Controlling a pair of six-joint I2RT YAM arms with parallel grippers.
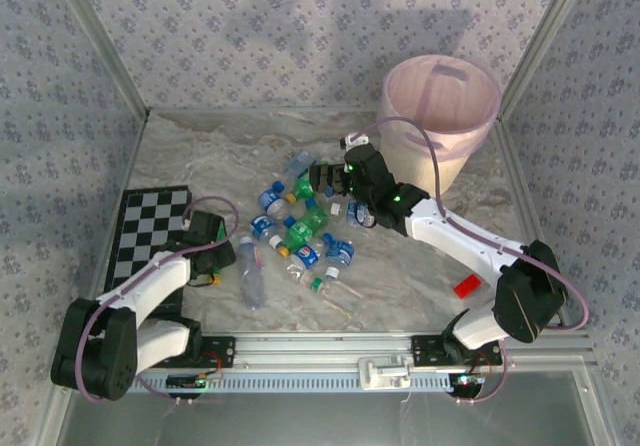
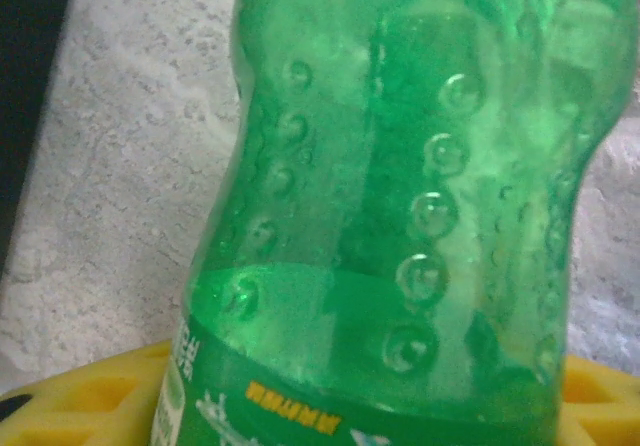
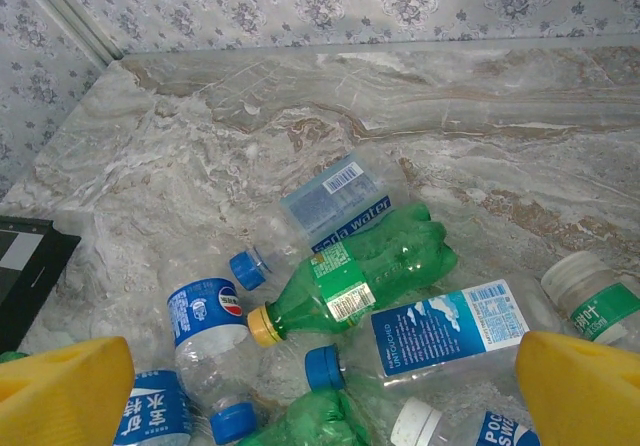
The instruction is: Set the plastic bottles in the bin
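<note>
The green bottle in my left gripper is across the heap from my right gripper, beside the checkerboard. My right gripper should turn and swing toward that bottle next.
Several plastic bottles (image 1: 300, 231), clear and green, lie in a heap mid-table. My left gripper (image 1: 205, 231) is low at the left by the checkerboard. In the left wrist view a green bottle (image 2: 400, 216) sits between its yellow fingers (image 2: 70, 396), touching both, so my left gripper (image 2: 330, 406) is shut on it. My right gripper (image 1: 330, 178) hovers open over the heap's far side. Between its yellow fingers (image 3: 60, 391) lie a green yellow-capped bottle (image 3: 370, 276) and a blue-labelled clear bottle (image 3: 450, 331); my right gripper (image 3: 320, 406) holds nothing. The pink bin (image 1: 440, 106) stands at the back right.
A black-and-white checkerboard (image 1: 150, 228) lies at the left under my left arm. A clear bottle (image 1: 252, 271) lies apart beside the left gripper. A small red block (image 1: 466, 287) rests near the right arm's base. Patterned walls close off the sides and back.
</note>
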